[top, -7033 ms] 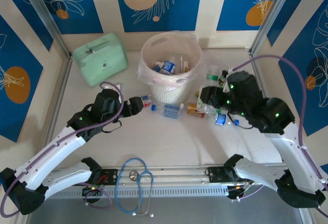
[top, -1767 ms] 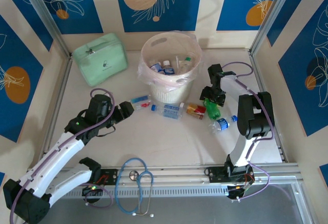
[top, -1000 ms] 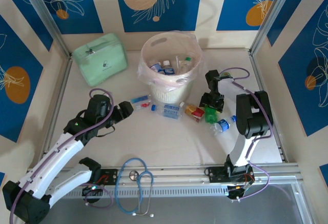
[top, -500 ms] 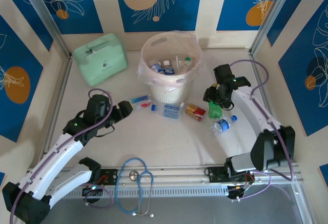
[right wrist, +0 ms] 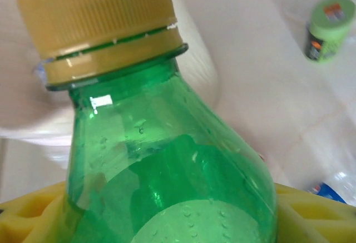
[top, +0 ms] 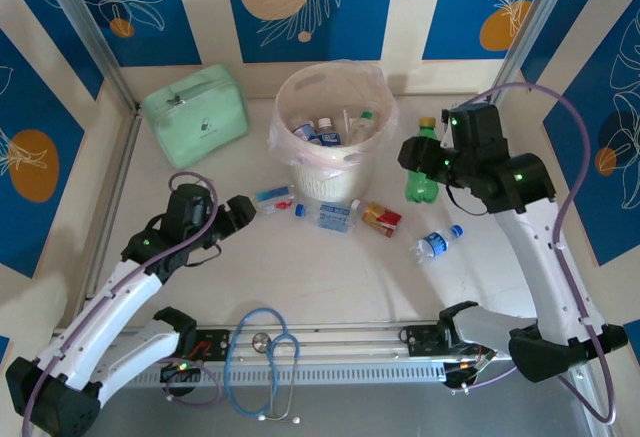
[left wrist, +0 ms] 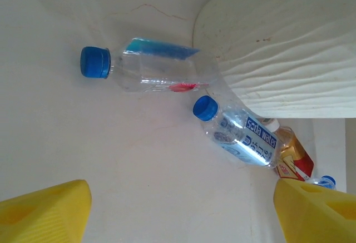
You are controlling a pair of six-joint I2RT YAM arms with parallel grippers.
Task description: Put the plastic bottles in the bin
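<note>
My right gripper swings outward over the bin's opening (top: 337, 115) next, since it lies toward the zip case, and releases the green bottle (top: 421, 179) where others already sit.
The cream bin (top: 283, 97) stands at the back centre with several plastic bottles inside. My right gripper (top: 424, 160) is shut on a green bottle (top: 421, 179) with a yellow cap, held upright in the air just right of the bin. In the right wrist view the green bottle (right wrist: 167, 154) sits between the yellow fingers (right wrist: 33, 215). My left gripper (top: 241, 211) is open, low over the table. Ahead of it lie a blue-labelled bottle (left wrist: 144, 72), a soda water bottle (left wrist: 239, 132) and a red-and-yellow labelled bottle (left wrist: 292, 157) against the bin wall (left wrist: 289, 48). Another clear bottle (top: 438, 242) lies front right.
A mint-green zip case (top: 195, 112) sits back left. A blue stethoscope (top: 265, 357) lies at the near edge between the arm bases. A small dark cylinder with a green top (right wrist: 328, 29) stands on the table beyond the green bottle. Metal frame posts line both sides.
My right gripper has lifted the green bottle off the table and turned it upright beside the bin. The left arm has moved a little down and to the left.
</note>
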